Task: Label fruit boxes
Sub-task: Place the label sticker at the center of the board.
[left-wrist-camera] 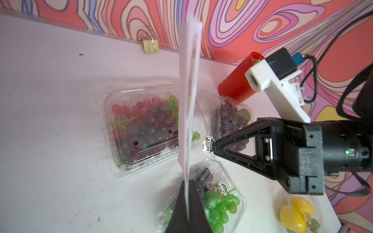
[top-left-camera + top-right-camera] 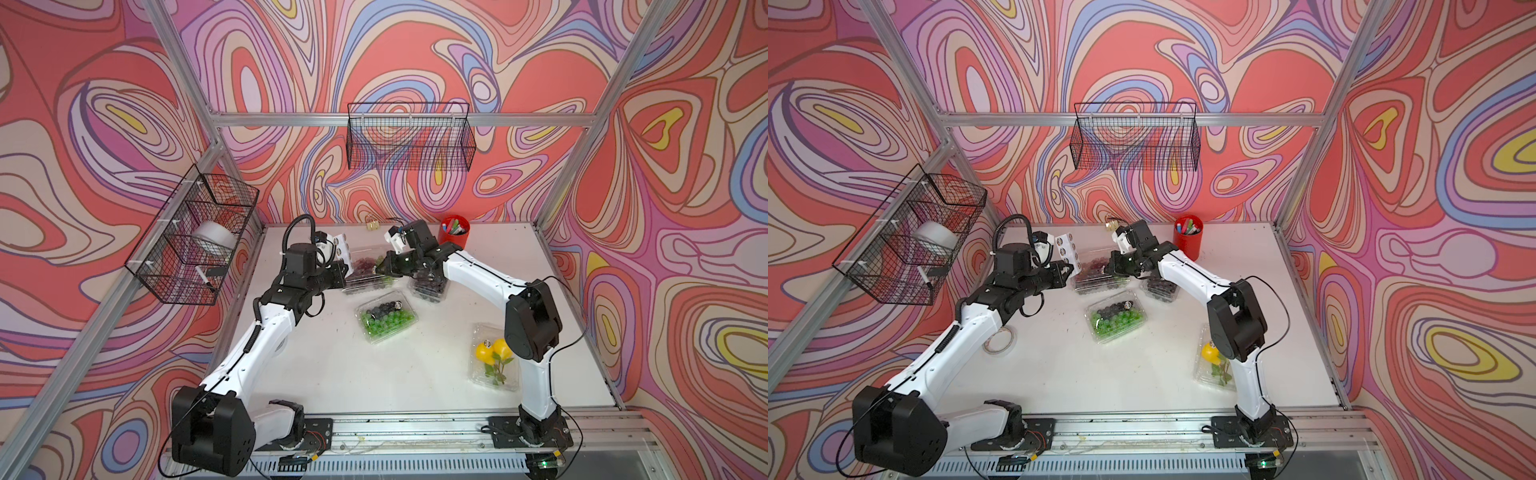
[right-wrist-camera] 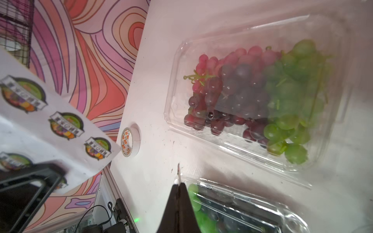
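Note:
The robot's left gripper should next move back and down to release the sheet [image 2: 338, 245], since the bare tabletop [image 2: 341, 335] beside the green grapes box has room below and back from the gripper.
Four clear fruit boxes lie on the white table: mixed red and purple grapes [image 2: 365, 266] [image 1: 145, 125] [image 3: 252, 90], purple grapes [image 2: 428, 291] [image 1: 232, 115] under the right arm, green grapes [image 2: 384, 318] [image 1: 218, 201] bearing a round sticker [image 1: 222, 189], and two yellow fruits [image 2: 494, 357] [image 1: 296, 211]. My left gripper [image 2: 340, 271] [image 1: 187, 183] is shut on the white sticker sheet [image 2: 338, 245] [image 1: 188, 90] [image 3: 50, 125], held upright left of the mixed grapes box. My right gripper [image 2: 380, 270] [image 3: 178, 183] is shut on a single round sticker [image 1: 208, 144] above that box's near edge.
A red pen cup [image 2: 454, 232] stands at the back right. A tape roll [image 2: 998, 340] [image 3: 129, 142] lies by the left arm, a binder clip [image 2: 371, 225] at the back wall. Wire baskets hang on the back wall [image 2: 409, 137] and left wall [image 2: 195, 237].

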Motion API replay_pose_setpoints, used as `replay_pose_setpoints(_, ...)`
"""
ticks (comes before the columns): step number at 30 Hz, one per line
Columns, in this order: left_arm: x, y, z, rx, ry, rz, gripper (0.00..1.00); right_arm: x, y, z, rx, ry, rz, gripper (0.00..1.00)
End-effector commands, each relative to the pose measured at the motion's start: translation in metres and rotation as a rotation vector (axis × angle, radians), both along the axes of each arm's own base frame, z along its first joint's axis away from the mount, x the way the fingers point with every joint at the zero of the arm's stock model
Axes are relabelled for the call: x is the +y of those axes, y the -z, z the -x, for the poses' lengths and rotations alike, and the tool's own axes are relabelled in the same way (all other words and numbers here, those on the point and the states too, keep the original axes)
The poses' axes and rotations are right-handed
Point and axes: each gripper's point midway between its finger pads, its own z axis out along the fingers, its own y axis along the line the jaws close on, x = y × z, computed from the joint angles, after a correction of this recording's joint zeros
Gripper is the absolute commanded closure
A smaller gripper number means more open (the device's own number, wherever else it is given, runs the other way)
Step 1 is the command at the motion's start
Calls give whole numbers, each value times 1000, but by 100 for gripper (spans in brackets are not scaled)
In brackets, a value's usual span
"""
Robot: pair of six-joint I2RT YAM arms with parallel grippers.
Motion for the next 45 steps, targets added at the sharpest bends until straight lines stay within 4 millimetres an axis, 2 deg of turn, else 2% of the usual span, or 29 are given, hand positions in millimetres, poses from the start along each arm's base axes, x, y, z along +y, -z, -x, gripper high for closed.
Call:
replay_pose_setpoints(1,12,34,24,227,-94,23,100,6,6,-13,55,65,2,100)
replay_pose_setpoints(10,3,80,85,491,-123,170,100,13,29,-26,93,100,25,100)
replay_pose_setpoints(13,4,96,99,534,-133,185,100,16,34,-30,99,99,27,100)
replay_pose_setpoints(23,-3,140,111,663,-97,226,100,25,37,-39,92,92,3,100)
replay_pose_setpoints(28,0,161,121,751,-106,205,100,25,39,-40,92,94,8,100)
replay_pose_setpoints(32,13,169,131,809,-148,133,93,24,43,-40,100,98,18,100)
replay_pose_setpoints(38,34,175,142,857,-210,19,71,24,47,-40,110,99,25,100)
replay_pose_setpoints(41,42,171,144,860,-229,-31,64,24,49,-41,114,102,24,100)
replay_pose_setpoints(45,50,152,138,825,-240,-85,60,26,52,-41,123,105,24,100)
